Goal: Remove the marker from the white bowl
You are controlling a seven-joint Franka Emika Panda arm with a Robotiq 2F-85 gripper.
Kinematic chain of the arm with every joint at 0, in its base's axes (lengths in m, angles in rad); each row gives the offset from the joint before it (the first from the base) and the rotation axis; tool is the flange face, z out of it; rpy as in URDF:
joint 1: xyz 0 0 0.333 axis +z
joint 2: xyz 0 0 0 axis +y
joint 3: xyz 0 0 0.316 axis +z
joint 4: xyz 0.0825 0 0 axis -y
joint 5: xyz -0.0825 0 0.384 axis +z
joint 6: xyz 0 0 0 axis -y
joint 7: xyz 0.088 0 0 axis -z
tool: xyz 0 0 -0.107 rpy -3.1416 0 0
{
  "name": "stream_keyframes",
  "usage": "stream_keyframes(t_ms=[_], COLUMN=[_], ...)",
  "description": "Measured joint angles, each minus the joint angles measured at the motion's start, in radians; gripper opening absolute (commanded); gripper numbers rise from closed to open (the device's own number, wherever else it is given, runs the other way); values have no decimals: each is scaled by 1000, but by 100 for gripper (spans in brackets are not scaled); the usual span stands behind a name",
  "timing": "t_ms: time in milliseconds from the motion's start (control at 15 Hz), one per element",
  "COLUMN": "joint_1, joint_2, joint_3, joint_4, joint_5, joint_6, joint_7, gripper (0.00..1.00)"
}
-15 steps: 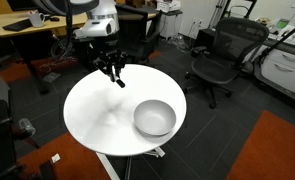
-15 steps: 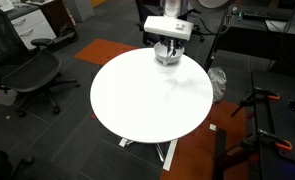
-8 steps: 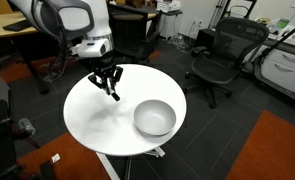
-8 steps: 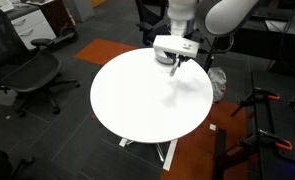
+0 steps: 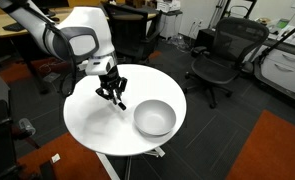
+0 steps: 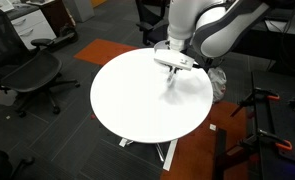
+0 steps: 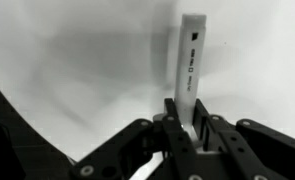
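My gripper lowers a little toward the bare tabletop beside the white bowl next and releases the marker [image 7: 191,55], since that spot is clear of the bowl.
My gripper [image 5: 116,97] hangs over the round white table [image 5: 92,125], to the left of the white bowl [image 5: 154,117] and apart from it. It is shut on the marker [image 7: 191,55], a slender stick that points away from the jaws [image 7: 190,108] toward the tabletop. In the wrist view the marker looks light grey with dark print. In an exterior view a white body with a dark tip shows below the fingers [image 5: 121,104]. The bowl's inside looks empty. In an exterior view the gripper [image 6: 174,70] is at the far side of the table [image 6: 137,100]; the bowl is partly visible there, just behind the gripper.
Black office chairs stand around the table [image 5: 219,55] [image 6: 32,75]. Desks are behind the arm [image 5: 32,25]. Orange carpet patches lie on the floor [image 5: 277,145]. A black metal frame is far behind the table, by the wall.
The arm has come down nearer to the tabletop, still shut on the marker. The bowl has not moved.
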Motion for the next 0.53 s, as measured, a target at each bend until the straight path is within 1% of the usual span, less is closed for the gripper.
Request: stream_keyframes(t_ms=[267, 333, 400, 467, 533], joint_1=[20, 23, 25, 26, 26], joint_2=[56, 66, 75, 81, 86], joint_3=[-15, -16, -16, -16, -17], joint_4=[36, 44, 52, 59, 64], joint_5=[5, 8, 9, 12, 15], joint_6=[12, 12, 12, 12, 12], joint_7=[0, 0, 0, 0, 0], gripper=[5, 46, 47, 53, 62])
